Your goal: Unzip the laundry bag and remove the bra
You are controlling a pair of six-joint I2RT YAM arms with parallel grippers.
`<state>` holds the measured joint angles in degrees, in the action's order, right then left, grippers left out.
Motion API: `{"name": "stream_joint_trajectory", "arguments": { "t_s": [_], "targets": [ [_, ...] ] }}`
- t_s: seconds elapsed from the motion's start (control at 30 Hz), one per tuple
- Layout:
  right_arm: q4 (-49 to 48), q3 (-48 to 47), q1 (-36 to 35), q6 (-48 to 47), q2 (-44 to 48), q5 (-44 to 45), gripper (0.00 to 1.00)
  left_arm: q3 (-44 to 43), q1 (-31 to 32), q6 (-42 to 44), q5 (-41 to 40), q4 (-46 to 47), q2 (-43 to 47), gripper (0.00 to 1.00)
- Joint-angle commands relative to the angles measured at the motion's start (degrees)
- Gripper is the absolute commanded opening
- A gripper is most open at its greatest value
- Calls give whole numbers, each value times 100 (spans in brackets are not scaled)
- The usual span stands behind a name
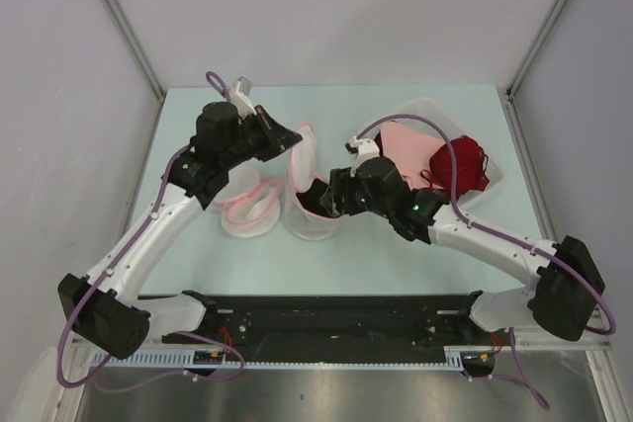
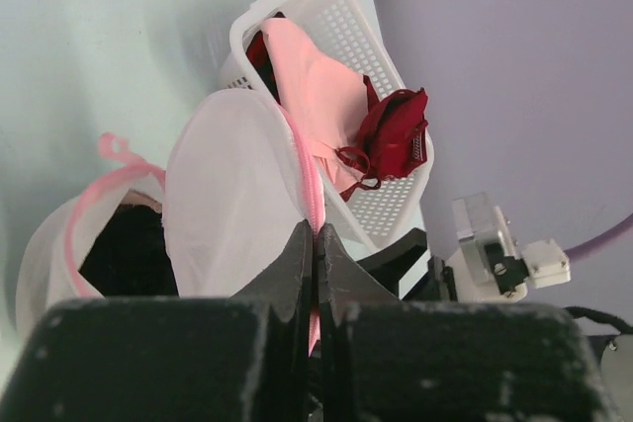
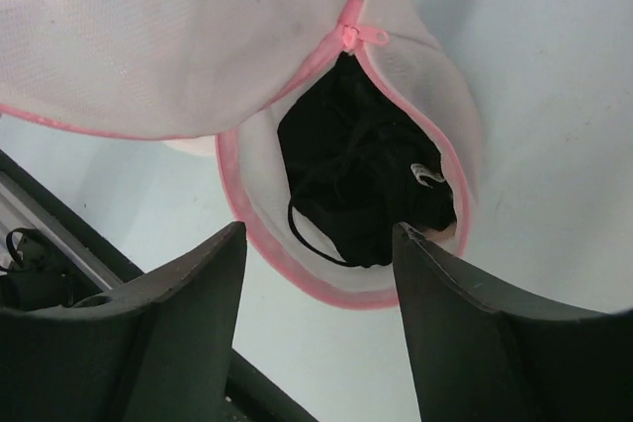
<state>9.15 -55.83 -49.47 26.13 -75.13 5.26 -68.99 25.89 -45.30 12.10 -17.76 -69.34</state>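
Note:
My right gripper lowers its open fingers into the laundry bag's opening next. It then closes on the black fabric of the bunched bra, which lies exposed in the opening below my right gripper.
The laundry bag [image 1: 315, 216] stands unzipped at the table's middle, a white mesh pouch with pink trim. Its round lid flap [image 2: 232, 185] is lifted, and my left gripper [image 2: 316, 236] is shut on the flap's pink zipper edge. Seen from above, the left gripper [image 1: 294, 138] holds that flap up at the bag's far side. The black bra [image 3: 366, 180] lies bunched inside the open mouth, one thin strap looping out toward the rim. My right gripper [image 3: 321, 234] hovers open just in front of the mouth, touching nothing. The zipper pull [image 3: 351, 35] sits at the hinge end.
A white slotted basket [image 2: 336, 7] at the back right holds a pale pink garment [image 1: 406, 145] and a dark red garment [image 1: 460, 165]. Another crumpled white mesh piece with pink trim [image 1: 247, 212] lies left of the bag. A black rail [image 1: 336, 318] runs along the near edge.

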Motion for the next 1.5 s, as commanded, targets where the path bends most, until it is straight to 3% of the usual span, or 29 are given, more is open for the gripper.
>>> {"name": "stream_joint_trajectory", "arguments": {
  "t_s": [0.0, 0.13, 0.2, 0.37, 0.4, 0.43, 0.47, 0.5, 0.53, 0.97, 1.23, 1.47],
  "targets": [
    [-492, -59, 7, 226, -413, 170, 65, 35, 13, -190, -85, 106, 131, 0],
    [-624, -243, 114, 489, -967, -51, 67, 26, 30, -164, -85, 106, 149, 0],
    [-712, -279, 96, 603, -1187, -51, 73, 17, 21, -155, -102, 53, 193, 0],
    [-844, -358, 69, 744, -1740, 370, 75, 87, 30, -207, -103, 79, 316, 1],
    [-853, -367, 87, 753, -1907, 406, 71, 131, 30, -234, -76, 132, 333, 1],
    [-931, -376, 96, 727, -1969, 362, 58, 149, 30, -243, -85, 132, 386, 0],
    [-1063, -393, 122, 692, -1996, 310, 43, 167, 21, -234, -102, 132, 404, 0],
    [-1047, -411, 122, 613, -1909, 222, 6, 167, 30, -216, -120, 98, 430, 0],
    [-1012, -402, 113, 560, -1813, 204, 0, 158, 30, -181, -129, 36, 482, 0],
    [-484, -455, -282, -134, 534, -200, 0, 62, -224, 566, -797, -860, 457, 0],
    [-712, -463, -414, -275, 1369, 28, 0, 175, -400, 601, -1070, -905, 413, 0],
    [-853, -428, -309, -328, 2020, 950, 0, 237, -400, 540, -964, -808, 351, 0]
  ]
}}
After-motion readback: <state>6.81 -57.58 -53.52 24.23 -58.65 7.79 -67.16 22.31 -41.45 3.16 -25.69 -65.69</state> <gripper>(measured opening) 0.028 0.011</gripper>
